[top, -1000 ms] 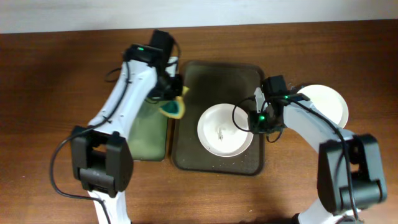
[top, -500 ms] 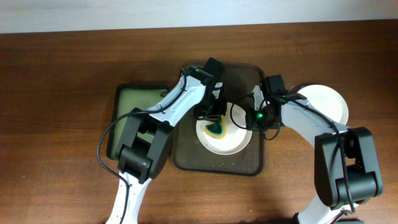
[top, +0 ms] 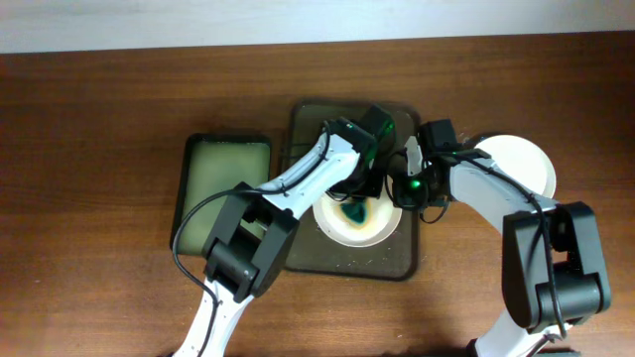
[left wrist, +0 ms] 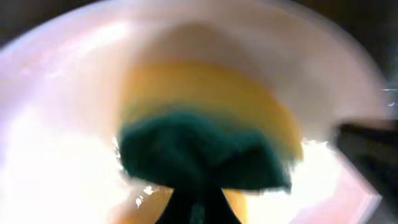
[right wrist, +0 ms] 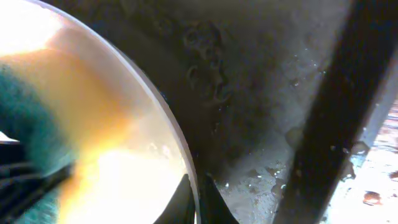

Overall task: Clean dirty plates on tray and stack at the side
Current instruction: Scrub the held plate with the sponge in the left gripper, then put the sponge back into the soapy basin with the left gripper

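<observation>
My left gripper is at the plate and should lift off it. It should then move over to the smaller tray's pale green inside and release the sponge there, since that is the soapy basin the sponge goes back into.
A white plate (top: 342, 230) lies on the dark tray (top: 317, 129). My left gripper (top: 359, 201) is shut on a yellow-and-green sponge (top: 354, 211) pressed onto the plate's middle; the left wrist view shows the sponge (left wrist: 205, 140) on the plate (left wrist: 56, 106). My right gripper (top: 402, 190) is shut on the plate's right rim (right wrist: 176, 143), its fingers (right wrist: 196, 202) either side of the edge over the tray (right wrist: 261, 93). Another white plate (top: 526, 164) rests on the table to the right of the tray.
A smaller black-rimmed tray with a pale green inside (top: 216, 188) sits on the brown table left of the dark tray. The dark tray floor is wet and speckled near its front edge (top: 367, 260).
My left arm has swung from the green tray over the dark tray, bringing the sponge onto the plate, then slid it right. My right gripper has stayed on the rim.
</observation>
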